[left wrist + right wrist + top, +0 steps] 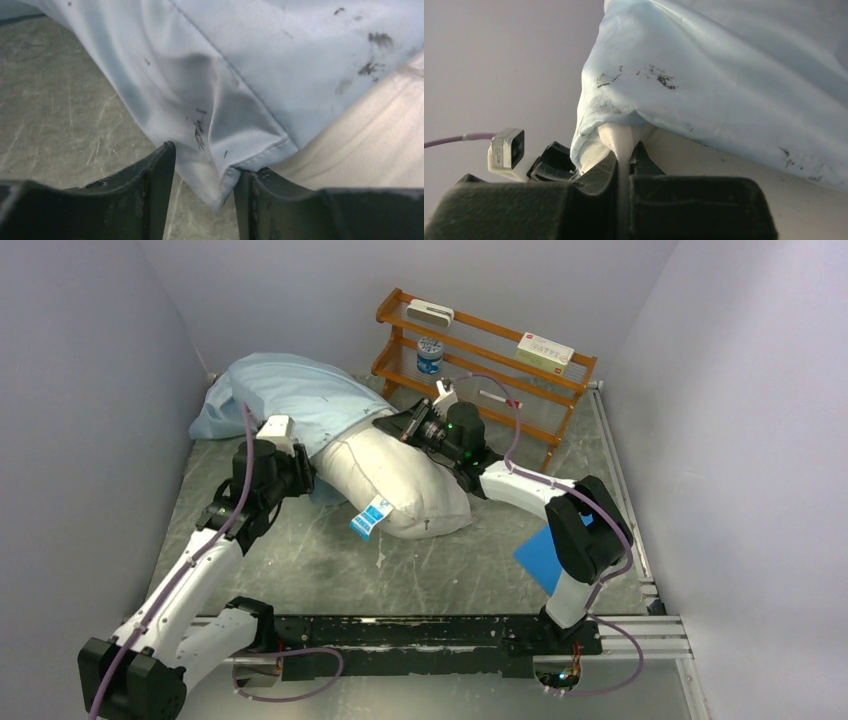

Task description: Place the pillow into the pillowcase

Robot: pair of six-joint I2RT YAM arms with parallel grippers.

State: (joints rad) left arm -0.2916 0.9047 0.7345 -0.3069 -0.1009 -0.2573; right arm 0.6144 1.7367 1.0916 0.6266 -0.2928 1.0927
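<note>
The pinched cloth shows outside. Next, my right gripper needs to push to the left in the top view, in under the pillowcase edge [383,412] [636,116], and let go of the cloth there.
The off-white pillow [405,485] lies mid-table, its far end inside the pale light-blue pillowcase [290,390]; its blue-and-white tag [368,517] shows at the near end. My left gripper [303,468] is at the pillowcase's left opening edge. In the left wrist view it [205,167] is open, with the hemmed corner of the pillowcase [250,80] hanging between the fingers, next to the pillow [370,140]. My right gripper [395,425] is at the pillow's far right side. In the right wrist view it [625,157] is shut on a pinch of cream pillow cloth [619,137] just under the pillowcase edge [724,75].
A wooden rack [480,350] stands at the back right with a white box [429,311], a can [430,354] and a carton [545,350]. A flat bright-blue sheet [540,555] lies by the right arm. Grey walls close in on both sides.
</note>
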